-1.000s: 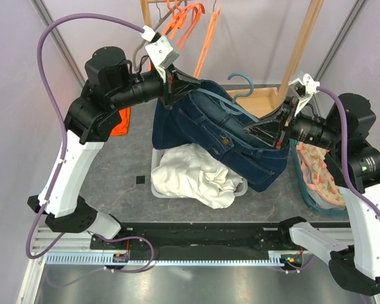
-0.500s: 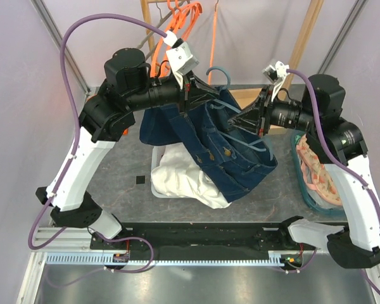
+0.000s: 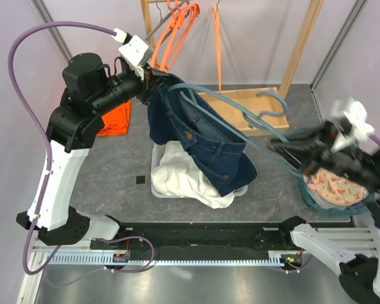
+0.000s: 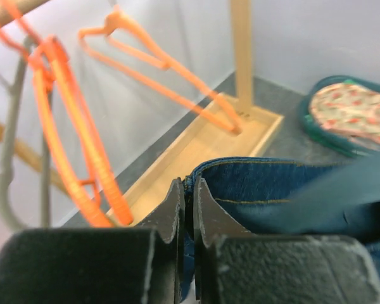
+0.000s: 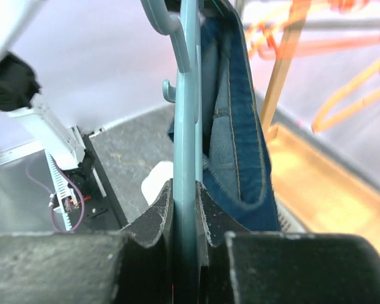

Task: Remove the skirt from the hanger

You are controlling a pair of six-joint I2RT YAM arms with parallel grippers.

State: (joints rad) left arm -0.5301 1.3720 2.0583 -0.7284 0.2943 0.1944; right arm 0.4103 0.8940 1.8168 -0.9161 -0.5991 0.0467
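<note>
My left gripper will lower the waistband toward the white cloth in the bin (image 3: 179,174), below the hanging skirt, and release it there.
A dark blue denim skirt (image 3: 202,145) hangs from my left gripper (image 3: 153,81), which is shut on its waistband (image 4: 240,171) above the table. My right gripper (image 3: 292,152) is shut on a teal hanger (image 3: 240,120), blurred by motion, at the right. In the top view the hanger's long bars stretch from the skirt's waistband to that gripper, one end still at the waistband. In the right wrist view the teal hanger bar (image 5: 189,126) runs up between my fingers, with the skirt (image 5: 240,126) beside it.
A white cloth (image 3: 190,180) lies in a bin under the skirt. A teal basket (image 3: 335,190) with patterned fabric is at the right. A wooden rack (image 3: 301,44) holds orange hangers (image 3: 177,31) behind. An orange cloth (image 3: 114,120) lies at the left.
My right arm has swung far right and up, pulling the teal hanger out along the skirt. My left arm has drawn back left with the waistband. The skirt now hangs more freely.
</note>
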